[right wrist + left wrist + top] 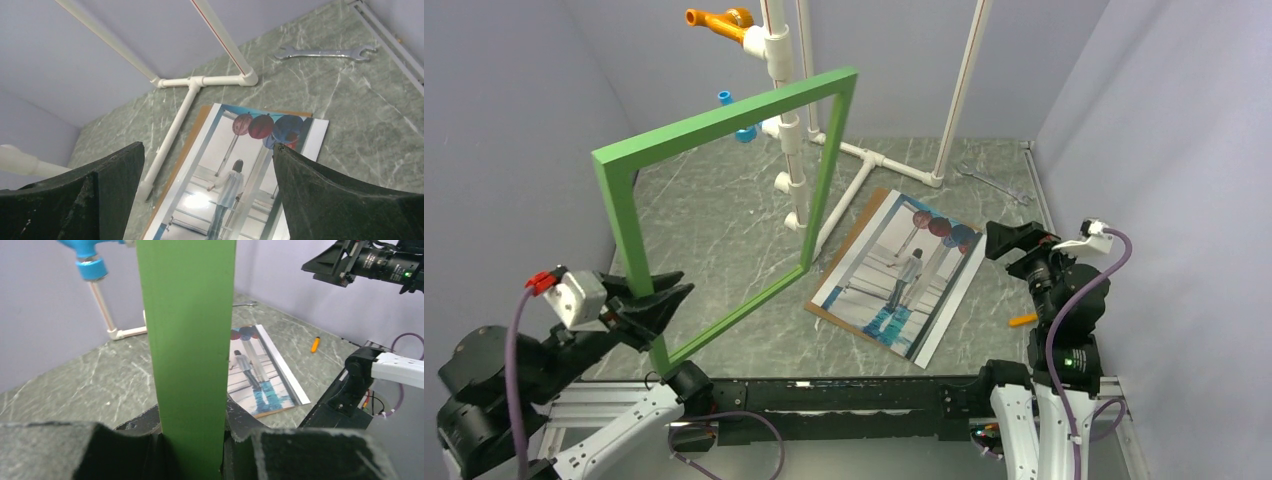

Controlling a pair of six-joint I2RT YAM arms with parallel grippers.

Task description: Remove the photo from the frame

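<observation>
The frame [724,120] has an empty opening. My left gripper next swings it outward and down flat on bare tabletop beside the pipe stand and releases it.
The green frame [724,120] stands upright and tilted above the left of the table, with nothing in its opening. My left gripper [656,300] is shut on its left rail near the lower corner; the rail [187,340] fills the left wrist view between the pads. The photo [904,270] lies flat on the table to the right, face up, on the brown backing board [856,232]. It also shows in the left wrist view [260,375] and the right wrist view [235,170]. My right gripper [1014,240] is open and empty, hovering above the photo's right edge.
A white pipe stand [864,160] with orange and blue fittings rises at the back, its foot beside the backing board. A wrench [994,182] lies at the back right. A small orange piece [1022,320] lies near the right arm. Grey walls enclose the table.
</observation>
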